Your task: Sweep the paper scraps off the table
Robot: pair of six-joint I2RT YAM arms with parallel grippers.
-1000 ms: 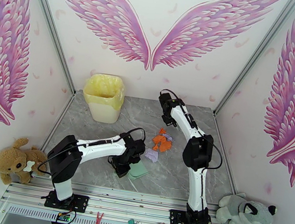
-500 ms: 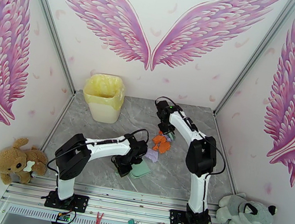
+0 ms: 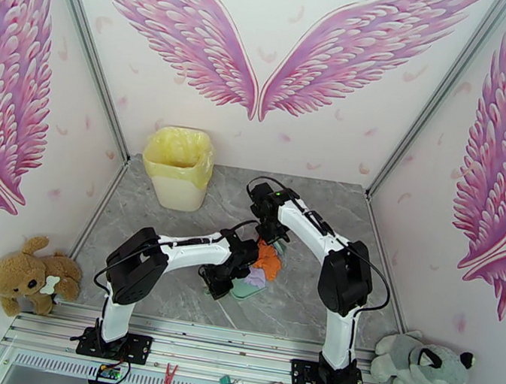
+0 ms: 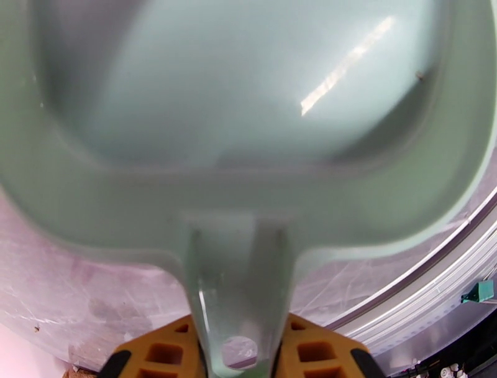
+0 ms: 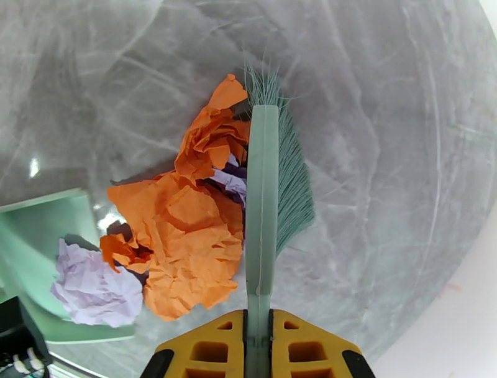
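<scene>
I need to slide the dustpan (image 3: 244, 289) with my left gripper next, away from my base toward the orange heap, then release the handle.
The paper scraps (image 5: 186, 230) are a crumpled orange heap with a lavender wad (image 5: 96, 289) at its left, lying on the grey marble table (image 5: 385, 124). My right gripper (image 5: 258, 348) is shut on the handle of a mint-green brush (image 5: 264, 205), whose bristles press against the heap's right side. The lavender wad rests on the lip of the mint-green dustpan (image 5: 37, 261). My left gripper (image 4: 239, 348) is shut on the dustpan's handle (image 4: 239, 292). From above, the scraps (image 3: 268, 258) sit between the dustpan (image 3: 244, 289) and the right gripper (image 3: 271, 231), and the left gripper (image 3: 224, 276) is just left of the pan.
A cream bin with a yellow liner (image 3: 178, 166) stands at the table's back left. A brown plush dog (image 3: 31, 276) and a grey plush husky (image 3: 421, 362) lie off the table's near corners. The metal frame rail (image 4: 428, 280) runs close to the dustpan.
My right arm swung left and nearer with the brush, pushing the scraps together toward the dustpan. The left arm slid the dustpan right until the lavender wad came onto its lip.
</scene>
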